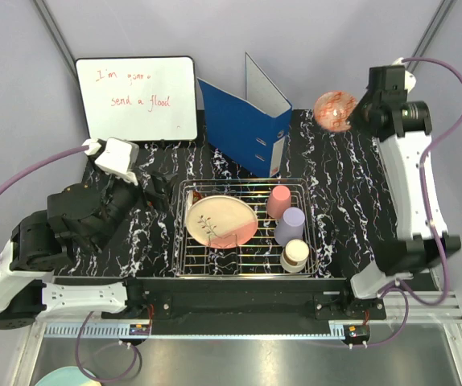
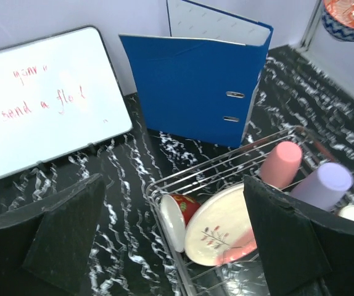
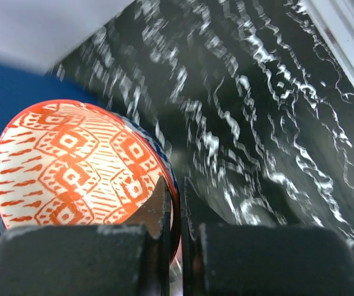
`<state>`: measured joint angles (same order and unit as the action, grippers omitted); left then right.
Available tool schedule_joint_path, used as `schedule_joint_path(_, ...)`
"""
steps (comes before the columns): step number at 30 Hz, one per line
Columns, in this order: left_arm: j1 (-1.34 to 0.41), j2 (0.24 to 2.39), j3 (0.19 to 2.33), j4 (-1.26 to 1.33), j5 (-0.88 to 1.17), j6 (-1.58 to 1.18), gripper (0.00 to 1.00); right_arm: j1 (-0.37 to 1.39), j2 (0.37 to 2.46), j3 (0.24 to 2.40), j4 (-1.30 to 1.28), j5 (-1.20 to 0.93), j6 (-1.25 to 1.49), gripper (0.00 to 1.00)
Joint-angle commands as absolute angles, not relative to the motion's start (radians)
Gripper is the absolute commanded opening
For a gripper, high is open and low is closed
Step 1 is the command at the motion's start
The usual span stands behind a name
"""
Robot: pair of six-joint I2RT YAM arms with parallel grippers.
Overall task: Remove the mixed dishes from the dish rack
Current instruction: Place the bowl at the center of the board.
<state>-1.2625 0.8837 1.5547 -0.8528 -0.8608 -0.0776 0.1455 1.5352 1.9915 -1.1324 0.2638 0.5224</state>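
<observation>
The right gripper moves toward the right in the top view and down next, and releases the bowl on the far tabletop beside the binder, as that spot is bare.
The silver wire dish rack [image 1: 191, 265] holds the cream-and-pink plate [image 1: 220, 221], a pink cup [image 1: 279, 201], a lavender cup [image 1: 290, 226] and a cream-brown cup [image 1: 294, 256]. A red-patterned bowl [image 2: 180, 216] stands on edge behind the plate [image 2: 217, 228] in the rack [image 2: 158, 191]. My left gripper [image 1: 163, 186] is open and empty, just left of the rack. My right gripper [image 1: 358, 112] is shut on the rim of another red-patterned bowl [image 1: 335, 110], held in the air at the back right; that bowl [image 3: 78, 163] fills the right wrist view, pinched by my right gripper [image 3: 174, 206].
A blue ring binder [image 1: 243, 125] stands open behind the rack. A whiteboard [image 1: 137, 98] with red writing leans at the back left. The table top [image 1: 336, 177] is black marble-patterned.
</observation>
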Motion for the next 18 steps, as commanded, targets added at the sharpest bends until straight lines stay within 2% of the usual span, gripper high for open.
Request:
schedule_joint_path(1,-1.258,0.813,1.462,-0.775,-0.903,-0.209,0.99,-0.038,1.712,2.006,-0.959,0.204,0.681,0.00)
schedule_joint_path(5,-1.259,0.738,1.356,-0.762,-0.923,-0.302,0.99,-0.078,1.897,2.132,-0.900,0.285,0.638,0.00)
schedule_joint_path(9,-1.258,0.678,1.275,-0.761,-0.962,-0.331,0.99,-0.100,2.170,2.435,-0.983,0.412,0.549,0.00)
schedule_joint_path(18,-1.258,0.666,1.169,-0.752,-1.062,-0.307,0.99,-0.189,2.394,2.520,-0.951,0.330,0.676,0.00)
